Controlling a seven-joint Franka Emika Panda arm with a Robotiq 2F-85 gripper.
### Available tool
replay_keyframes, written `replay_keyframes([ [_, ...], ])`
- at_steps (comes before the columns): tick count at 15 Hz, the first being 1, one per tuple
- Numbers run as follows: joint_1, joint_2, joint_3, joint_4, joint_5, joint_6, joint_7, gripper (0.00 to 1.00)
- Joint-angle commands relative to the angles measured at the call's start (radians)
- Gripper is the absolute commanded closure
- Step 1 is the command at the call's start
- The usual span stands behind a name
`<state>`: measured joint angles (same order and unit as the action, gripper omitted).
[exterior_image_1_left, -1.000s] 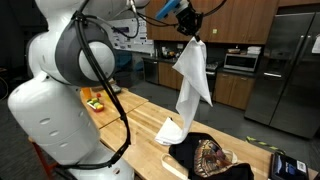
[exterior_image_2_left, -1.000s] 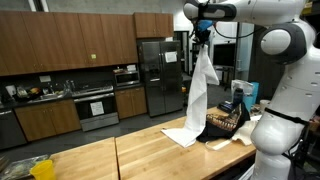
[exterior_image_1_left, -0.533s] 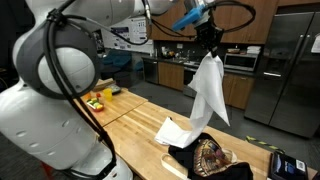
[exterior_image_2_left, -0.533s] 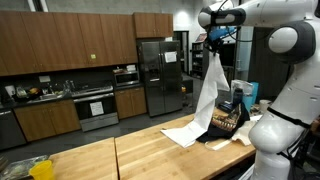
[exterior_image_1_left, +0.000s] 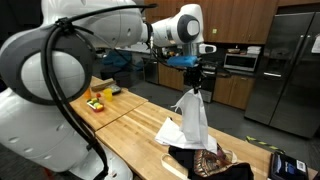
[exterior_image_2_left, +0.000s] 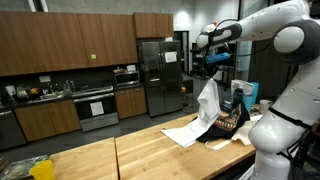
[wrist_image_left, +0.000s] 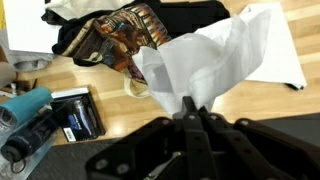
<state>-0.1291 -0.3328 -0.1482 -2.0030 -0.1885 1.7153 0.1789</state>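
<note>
The robot next needs to carry its gripper across toward the dark box (exterior_image_1_left: 287, 166) and let go of the top of the white cloth (exterior_image_1_left: 192, 120), because the cloth's lower end already trails onto the pile.
My gripper (exterior_image_1_left: 195, 84) is shut on the top of a white cloth (exterior_image_1_left: 192, 120) and holds it hanging above a wooden table (exterior_image_1_left: 135, 125). The cloth's lower end trails onto a pile of clothes: a black garment with a brown patterned piece (exterior_image_1_left: 210, 160). In the other exterior view the gripper (exterior_image_2_left: 211, 77) holds the cloth (exterior_image_2_left: 205, 108) over the same pile (exterior_image_2_left: 225, 125). In the wrist view the jaws (wrist_image_left: 190, 112) pinch the white cloth (wrist_image_left: 200, 65) over the patterned garment (wrist_image_left: 120, 40).
A yellow and orange item (exterior_image_1_left: 95, 102) lies at the table's far left. A dark box (exterior_image_1_left: 288, 163) sits at the right edge. A blue bottle (wrist_image_left: 25, 102) and a black device (wrist_image_left: 78, 115) lie on the table. Kitchen cabinets and a steel fridge (exterior_image_2_left: 155, 75) stand behind.
The gripper has come down and moved over the clothes pile with the white cloth in it. The cloth now hangs shorter, with more of it resting on the pile.
</note>
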Motion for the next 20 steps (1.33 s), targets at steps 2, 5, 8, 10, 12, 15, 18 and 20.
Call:
replay_keyframes([
  [2,-0.030,-0.060,-0.011,-0.130,-0.044,-0.062,-0.120,1.00],
  [5,-0.074,-0.089,-0.036,-0.161,-0.129,-0.103,-0.147,1.00],
  [8,-0.121,-0.110,-0.070,-0.156,-0.220,-0.115,-0.155,1.00],
  [10,-0.148,-0.116,-0.089,-0.149,-0.273,-0.088,-0.144,1.00],
  [12,-0.165,-0.105,-0.109,-0.138,-0.304,-0.013,-0.125,1.00],
  [15,-0.175,-0.038,-0.128,-0.113,-0.296,0.117,-0.089,1.00],
  [18,-0.163,0.015,-0.120,-0.110,-0.265,0.197,-0.083,1.00],
  [20,-0.146,0.044,-0.110,-0.078,-0.195,0.135,-0.109,0.73],
])
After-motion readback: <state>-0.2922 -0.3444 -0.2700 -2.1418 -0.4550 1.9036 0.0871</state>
